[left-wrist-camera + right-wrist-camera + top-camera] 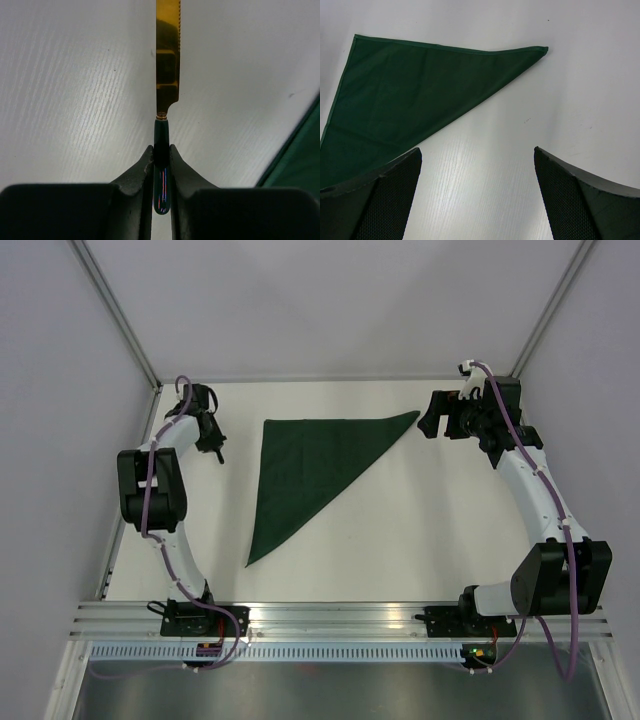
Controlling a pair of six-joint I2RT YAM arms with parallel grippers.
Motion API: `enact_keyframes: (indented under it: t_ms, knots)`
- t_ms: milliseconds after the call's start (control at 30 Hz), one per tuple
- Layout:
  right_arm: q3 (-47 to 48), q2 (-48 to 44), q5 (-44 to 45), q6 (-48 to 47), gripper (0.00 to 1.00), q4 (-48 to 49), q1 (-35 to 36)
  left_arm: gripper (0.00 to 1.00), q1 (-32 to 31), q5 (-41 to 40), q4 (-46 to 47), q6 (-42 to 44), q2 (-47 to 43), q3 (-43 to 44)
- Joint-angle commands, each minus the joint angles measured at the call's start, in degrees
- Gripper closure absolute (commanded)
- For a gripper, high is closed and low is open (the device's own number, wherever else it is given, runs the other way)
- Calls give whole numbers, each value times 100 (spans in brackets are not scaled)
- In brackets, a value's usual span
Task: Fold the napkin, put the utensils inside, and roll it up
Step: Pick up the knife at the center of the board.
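The napkin is still empty, so my left gripper next should shift right in the top view, turn the knife along the napkin's slanted edge (340, 479) and lower to release it.
The dark green napkin (310, 465) lies folded into a triangle at mid-table, with corners at far left, far right and near left. My left gripper (214, 443) is left of its far left corner. In the left wrist view it (161, 150) is shut on the dark green handle of a knife (167, 55) with a gold serrated blade pointing away; the napkin's edge (300, 150) shows at right. My right gripper (432, 420) is open and empty just right of the napkin's far right corner. The right wrist view shows the napkin (410, 90) beyond the spread fingers (385, 195). No other utensils are visible.
The white table (420, 530) is enclosed by pale walls with metal posts at the far corners. An aluminium rail (330, 620) with both arm bases runs along the near edge.
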Motion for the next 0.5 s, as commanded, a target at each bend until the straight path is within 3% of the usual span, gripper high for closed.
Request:
enact_keyframes:
  t_ms: [0,200,467]
  knots:
    - [230,12,-75,122,2,-71,-3,98,9,486,153,382,-550,52]
    - [230,12,-48,105,2,-62,-12,98,-184,952,434,882,-1016,-124]
    - [203,4,-40,122,2,-27,-12,98,-1317,1137,487,1744,-1167,-326]
